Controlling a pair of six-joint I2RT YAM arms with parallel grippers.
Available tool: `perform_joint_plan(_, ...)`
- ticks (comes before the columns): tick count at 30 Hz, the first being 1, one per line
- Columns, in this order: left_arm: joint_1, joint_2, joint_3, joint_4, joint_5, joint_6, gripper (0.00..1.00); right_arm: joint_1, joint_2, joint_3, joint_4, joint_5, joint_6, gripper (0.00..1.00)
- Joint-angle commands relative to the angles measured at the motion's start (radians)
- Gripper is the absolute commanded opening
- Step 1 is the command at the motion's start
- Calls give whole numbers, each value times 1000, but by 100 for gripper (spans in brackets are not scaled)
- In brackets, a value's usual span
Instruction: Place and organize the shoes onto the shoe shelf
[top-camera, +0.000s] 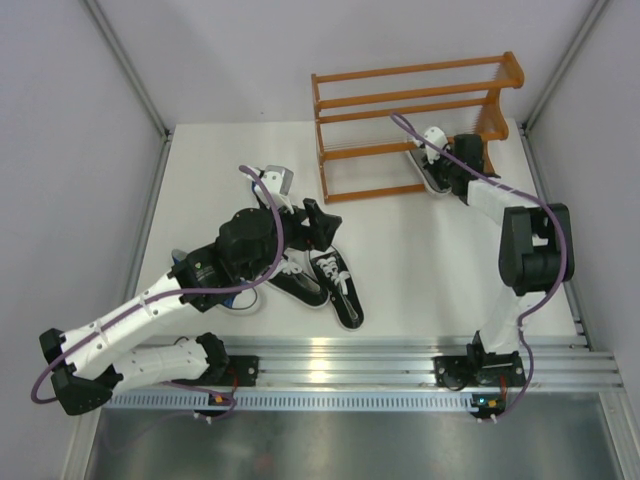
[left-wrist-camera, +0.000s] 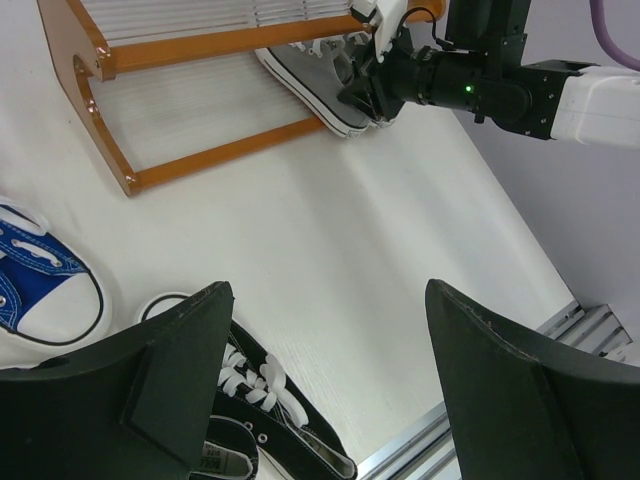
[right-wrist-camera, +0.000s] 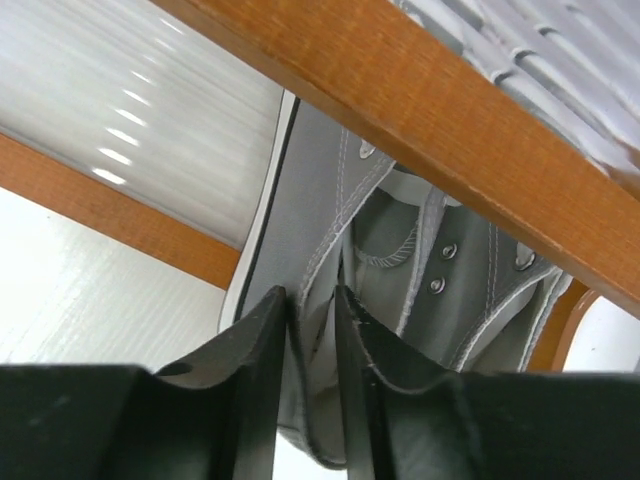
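My left gripper swings away from the black shoes next, turning and lowering onto the white laces of the unshelved blue shoe nearest the shelf.
The orange-brown shoe shelf stands at the back of the table. A grey shoe rests on its lowest tier, heel toward the arms. My right gripper straddles that grey shoe's heel wall, jaws a narrow gap apart with the wall loose between them. My left gripper hangs wide open and empty above a black shoe, with a blue shoe to its left. In the top view two black shoes lie mid-table under the left gripper.
Another shoe lies left of the shelf's near corner. A blue shoe is half hidden under the left arm. An orange shelf rail crosses just above the right fingers. The metal base rail runs along the near edge.
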Motion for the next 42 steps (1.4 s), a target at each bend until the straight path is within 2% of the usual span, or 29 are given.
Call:
perform_joint_plan(1,2,-17,1,45,-11,-8,83,-2,-20,29,49,5,6,28)
perform_joint_plan(6,2,-11,4,37,-42,-27,84,-11,-95,32,-5,-37,30,58)
perform_joint_plan(9,3,9,21,0,-95,-65,85,-22,-158,45,-106,-92,38,67)
perform_joint_plan(10,5,26,38,-38,-120,-80,86,-26,-176,57,-144,-113,38,73)
perform_joint_plan(13,43,69,76,-116,-117,-160,86,-49,-248,119,-365,-207,9,79)
perform_joint_plan(14,96,83,84,-130,-61,-183,85,-59,-262,138,-516,-253,-8,80)
perform_joint_plan(15,135,96,87,-145,-11,-233,84,-69,-290,156,-591,-397,-53,81)
perform_joint_plan(17,262,139,87,-164,111,-280,80,-123,-322,169,-708,-519,-81,84)
perform_joint_plan(18,305,155,81,-162,147,-321,79,-132,-345,170,-824,-605,-132,84)
perform_joint_plan(21,443,224,98,-171,240,-361,78,-140,-400,134,-948,-672,-173,84)
perform_joint_plan(26,650,380,134,-178,349,-402,78,-143,-511,-43,-875,-667,-117,84)
perform_joint_plan(32,781,566,197,-158,331,-402,78,-149,-558,-112,-838,-672,-60,84)
perform_joint_plan(37,821,733,314,-158,305,-389,77,-149,-572,-129,-835,-675,-51,84)
perform_joint_plan(42,823,869,363,-161,343,-401,70,-151,-594,-138,-836,-666,-48,84)
